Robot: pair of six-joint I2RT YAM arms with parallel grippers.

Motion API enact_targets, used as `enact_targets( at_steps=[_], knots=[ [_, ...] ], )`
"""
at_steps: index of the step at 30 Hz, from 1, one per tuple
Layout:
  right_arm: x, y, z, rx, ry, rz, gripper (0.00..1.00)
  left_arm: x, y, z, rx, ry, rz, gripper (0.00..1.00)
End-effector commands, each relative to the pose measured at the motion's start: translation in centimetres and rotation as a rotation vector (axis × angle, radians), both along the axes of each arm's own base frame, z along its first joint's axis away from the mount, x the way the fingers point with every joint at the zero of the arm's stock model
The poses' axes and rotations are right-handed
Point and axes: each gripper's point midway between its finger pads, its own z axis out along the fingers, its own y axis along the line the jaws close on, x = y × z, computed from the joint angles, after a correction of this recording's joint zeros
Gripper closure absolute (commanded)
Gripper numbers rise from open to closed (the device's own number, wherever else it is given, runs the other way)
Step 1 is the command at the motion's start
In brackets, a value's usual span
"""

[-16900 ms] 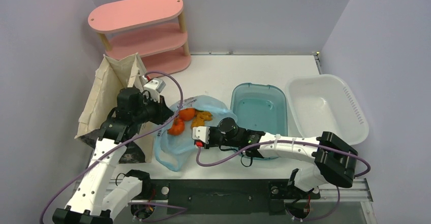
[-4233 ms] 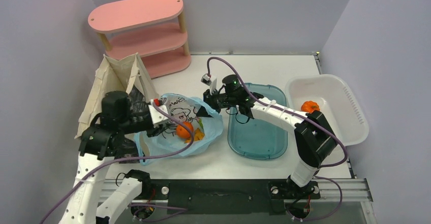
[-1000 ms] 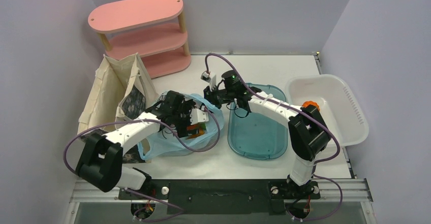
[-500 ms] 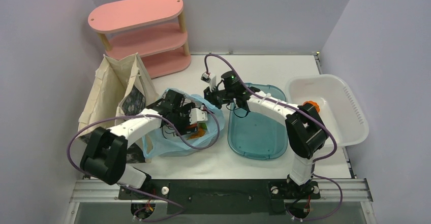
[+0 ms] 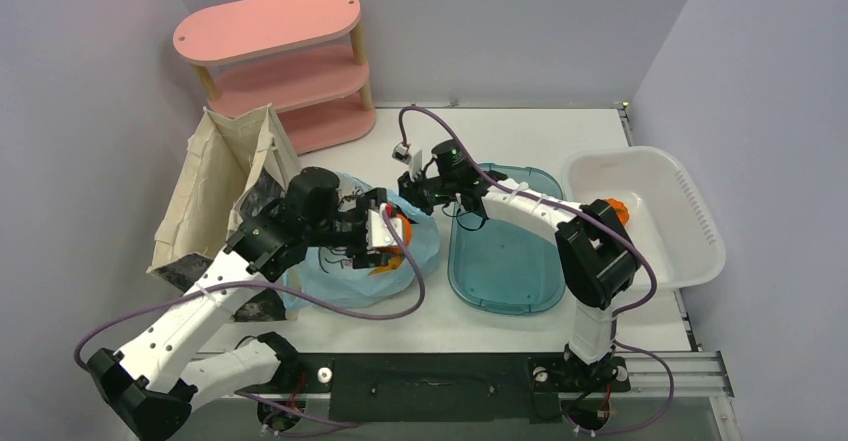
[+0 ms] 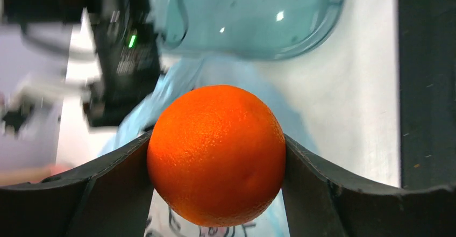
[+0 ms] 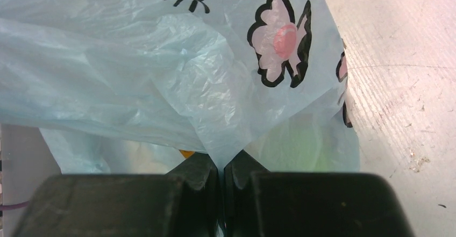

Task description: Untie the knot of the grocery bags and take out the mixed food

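Observation:
The orange should next move in my left gripper from the bag's opening to the right in the top view, for release over the empty teal tub.
The light blue printed grocery bag [image 5: 345, 273] lies open on the table's left half. My left gripper [image 5: 390, 231] hangs just above its mouth, shut on a round orange [image 5: 398, 229]. In the left wrist view the orange [image 6: 216, 153] fills the gap between both black fingers [image 6: 107, 188], with the bag's film [image 6: 215, 76] below. My right gripper [image 5: 416, 192] is shut on the bag's far right rim. Its wrist view shows the jaws pinching a fold of the bag [image 7: 161, 59], and a green fruit [image 7: 301, 145] glows through the film.
A teal tub [image 5: 505, 261] sits right of the bag. Further right, a white tub [image 5: 690, 231] holds an orange [image 5: 612, 209] bell pepper. A beige canvas tote [image 5: 215, 176] stands at the left, and a pink shelf [image 5: 270, 56] at the back.
My left gripper has closed on the orange down in the bag and lifted it above the bag's mouth, with the left arm rising. The right gripper keeps its pinch on the rim.

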Motion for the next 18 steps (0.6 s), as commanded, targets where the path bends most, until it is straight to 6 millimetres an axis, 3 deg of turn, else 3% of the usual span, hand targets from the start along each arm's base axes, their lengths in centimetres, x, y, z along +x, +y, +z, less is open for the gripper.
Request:
enact_targets(
  at_steps=[1, 6, 9, 14, 18],
  knots=[
    [1.5, 1.2, 1.2, 0.056, -0.050, 0.025, 1.00, -4.5, -5.0, 1.6, -0.053, 0.069, -0.162, 0.59],
    [2.0, 1.8, 1.3, 0.065, -0.035, 0.029, 1.00, -5.3, -11.5, 1.8, -0.106, 0.050, -0.262, 0.59],
    [2.0, 1.9, 0.7, 0.059, -0.021, 0.037, 1.00, -5.1, -15.0, 0.0, -0.095, 0.055, -0.309, 0.58],
    [2.0, 0.9, -0.7, 0.006, -0.037, 0.052, 1.00, -4.2, -17.5, -2.7, -0.058, 0.054, -0.346, 0.56],
    [2.8, -0.4, -1.7, -0.013, -0.013, 0.045, 1.00, -3.6, -18.6, -3.1, -0.077, 0.011, -0.344, 0.35]
  ],
)
